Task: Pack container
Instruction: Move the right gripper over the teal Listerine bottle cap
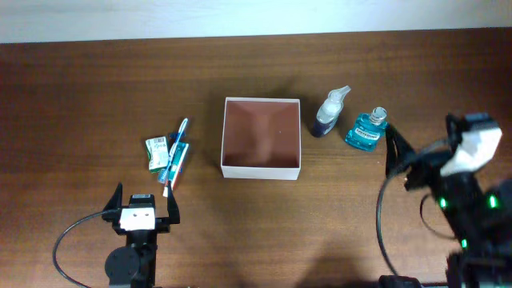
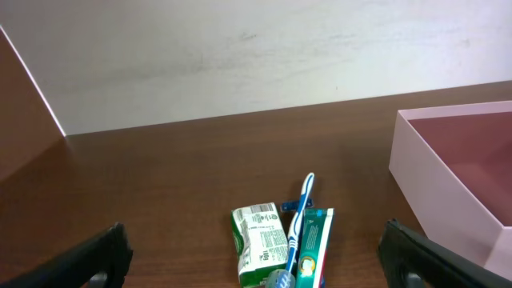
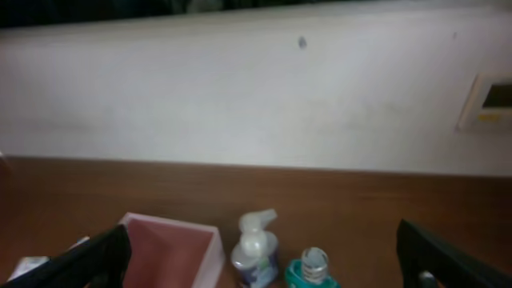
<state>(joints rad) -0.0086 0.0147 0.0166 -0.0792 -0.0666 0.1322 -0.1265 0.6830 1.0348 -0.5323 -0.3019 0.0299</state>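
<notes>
I will next move my right gripper away from my base over the blue bottle. Then I will tilt it down and lower it around the capped top (image 1: 378, 115) (image 3: 314, 262).
The container (image 1: 261, 170), a square white-walled box with a reddish-brown inside, stands empty mid-table. Left of it lie a green box (image 1: 158, 152), a toothbrush (image 1: 177, 148) and a toothpaste tube (image 1: 179, 162). On its right stand a white pump bottle (image 1: 330, 114) and a blue bottle (image 1: 366, 130). My left gripper (image 1: 145, 199) hovers open just in front of the green box (image 2: 258, 244) and toothbrush (image 2: 299, 216). My right gripper (image 1: 421, 128) is open near the blue bottle (image 3: 312, 269), with the pump bottle (image 3: 254, 250) and container wall (image 3: 213, 254) ahead of it. Neither gripper holds anything.
A pale wall runs along the table's far edge. The dark wooden table (image 1: 96, 88) stretches bare to the far left and behind the container. A black cable (image 1: 68, 236) loops from the left arm near the front edge.
</notes>
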